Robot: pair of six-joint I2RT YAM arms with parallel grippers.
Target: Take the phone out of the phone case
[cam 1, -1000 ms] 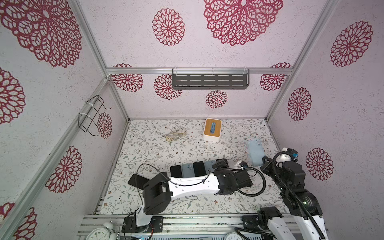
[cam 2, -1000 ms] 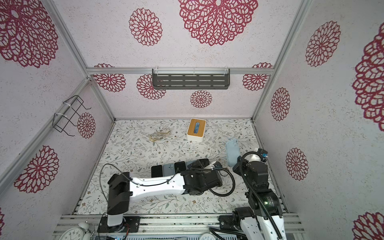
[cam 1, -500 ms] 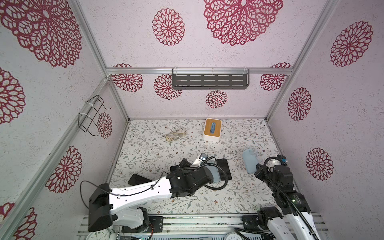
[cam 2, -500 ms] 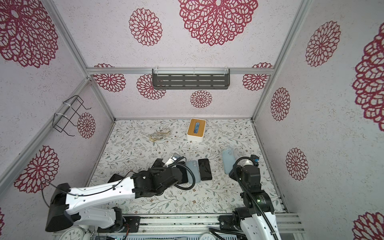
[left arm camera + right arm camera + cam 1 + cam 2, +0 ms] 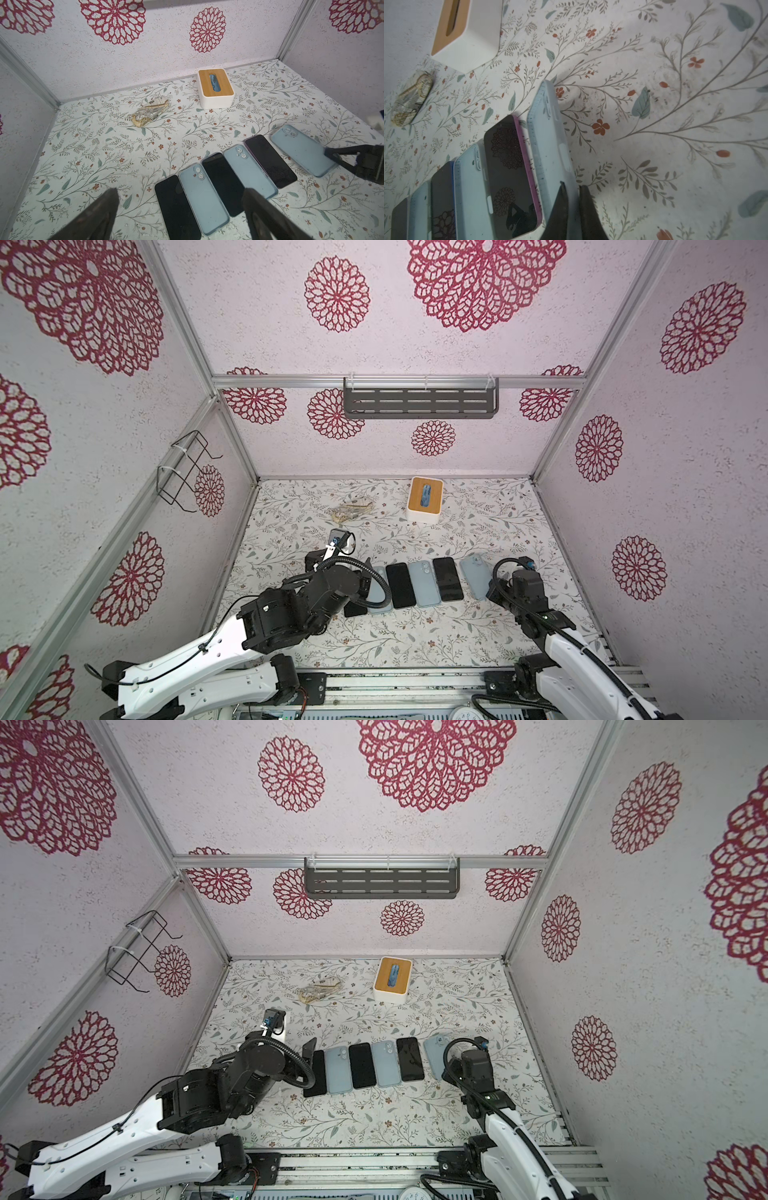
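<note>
My right gripper holds the case's near rim and will next slide it across the tabletop to the purple edge of the black phone (image 5: 421,1058) (image 5: 528,170), then release it, since a gap parts them.
A row of black phones and pale blue cases lies across the table. The rightmost phone case (image 5: 475,577) (image 5: 435,1057) (image 5: 301,154) is held tilted, its right edge raised, showing its blue surface and camera holes. My right gripper (image 5: 492,593) (image 5: 572,194) is shut on that case's near rim, one finger on each side of the wall. Beside it lies a black phone (image 5: 447,578) (image 5: 508,166) with a purple edge. My left gripper (image 5: 340,563) (image 5: 179,193) hangs open above the row's left end, holding nothing, over another black phone (image 5: 176,207) and blue case (image 5: 203,199).
A white tissue box (image 5: 424,499) with a wooden lid stands near the back wall, and a crumpled patterned pouch (image 5: 349,512) lies left of it. A grey shelf (image 5: 419,400) hangs on the back wall and a wire rack (image 5: 187,472) on the left wall.
My left arm has swung back from the right to the left end, uncovering the row. My right gripper has brought the blue case down from the air onto the row's right end.
</note>
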